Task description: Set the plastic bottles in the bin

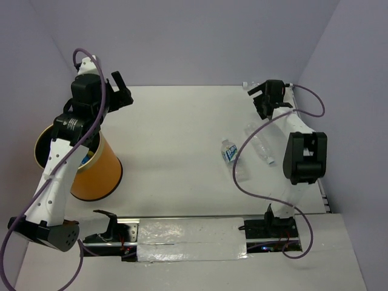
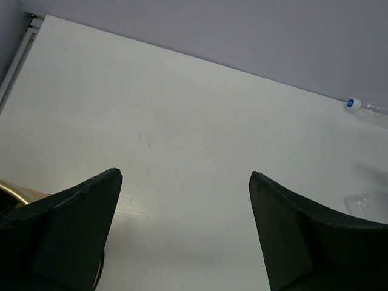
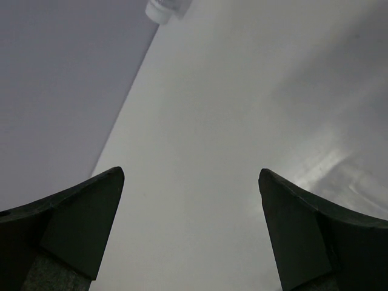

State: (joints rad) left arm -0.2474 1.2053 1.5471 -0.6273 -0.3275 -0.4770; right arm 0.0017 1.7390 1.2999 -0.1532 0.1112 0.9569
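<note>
The third bottle lies along the back wall, so my right gripper should next move outward and down, with its open fingers on either side of the shoulder [image 1: 252,85] [image 3: 168,4] beside the white cap.
The orange bin [image 1: 97,173] stands at the left; its rim shows in the left wrist view [image 2: 15,194]. My left gripper [image 1: 123,90] is open and empty, above the table just beyond the bin [image 2: 185,176]. Two clear plastic bottles lie right of centre: one with a blue-and-white label [image 1: 231,153] and one plain [image 1: 260,144]. A third bottle lies at the back edge; its cap [image 1: 246,84] shows beside my right gripper [image 1: 256,100], and it also shows in the left wrist view [image 2: 353,104]. My right gripper is open and empty [image 3: 191,171]; a white cap [image 3: 159,9] lies ahead of it.
Pale walls close the table at the back and both sides. Something yellowish [image 1: 85,159] lies inside the bin, partly hidden by the left arm. The right arm's purple cable [image 1: 242,154] loops over the two bottles. A silver-taped rail [image 1: 194,236] runs along the near edge.
</note>
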